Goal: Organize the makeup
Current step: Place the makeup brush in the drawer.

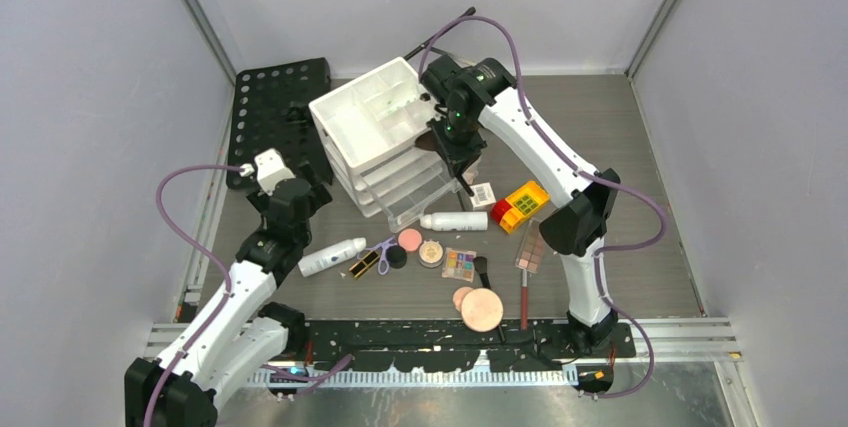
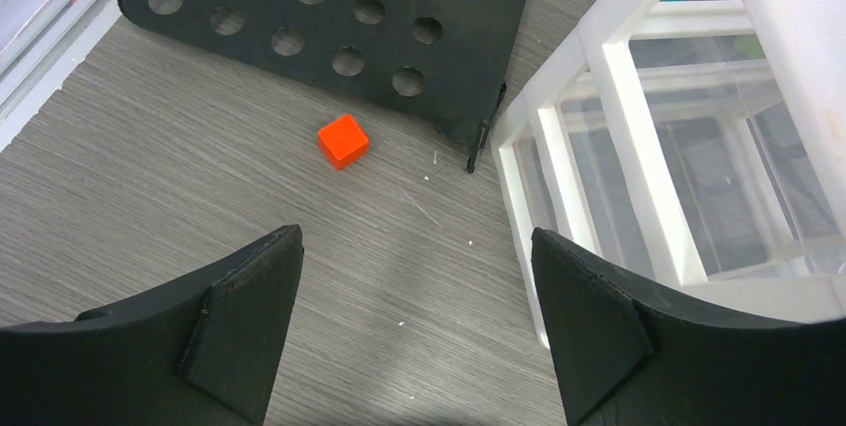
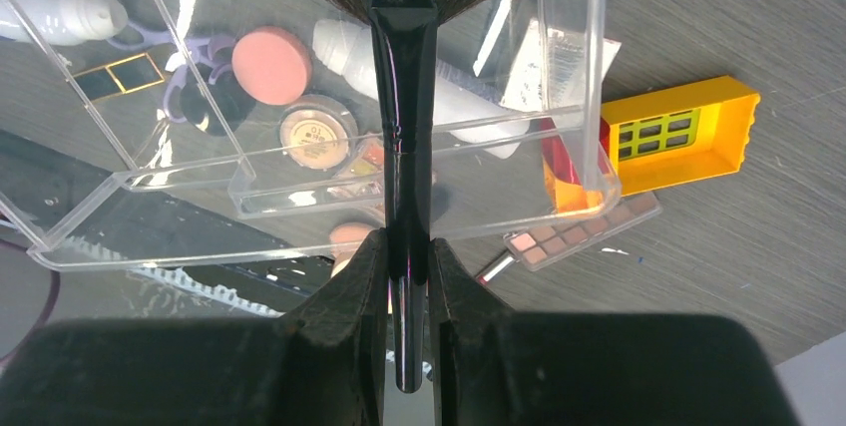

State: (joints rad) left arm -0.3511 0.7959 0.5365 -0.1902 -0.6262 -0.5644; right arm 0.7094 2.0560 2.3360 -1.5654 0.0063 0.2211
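Note:
The right gripper turns lengthwise, moves left in the top view, lowers and releases next, since the brush hangs across the open clear drawer (image 3: 299,197) below it.
My right gripper (image 3: 407,241) is shut on the handle of a black brush (image 3: 403,97), whose dark bristles fan out at the top edge of the view. The brush hangs over an open clear drawer (image 3: 299,197) of the white organizer (image 1: 375,117), held in my right gripper (image 1: 455,152). Loose makeup lies on the table in front: two white bottles (image 1: 333,256) (image 1: 455,221), a black-gold lipstick (image 1: 365,265), a pink compact (image 1: 409,239), a multicolour eyeshadow palette (image 1: 459,265) and peach compacts (image 1: 482,309). My left gripper (image 2: 417,236) is open and empty over bare table, left of the organizer.
A black perforated board (image 1: 275,112) lies at the back left, with a small orange cube (image 2: 342,140) in front of it. A red-and-yellow block (image 1: 521,205) and a nude palette (image 1: 530,247) sit to the right of the drawers. A red-handled brush (image 1: 523,297) lies near the front rail.

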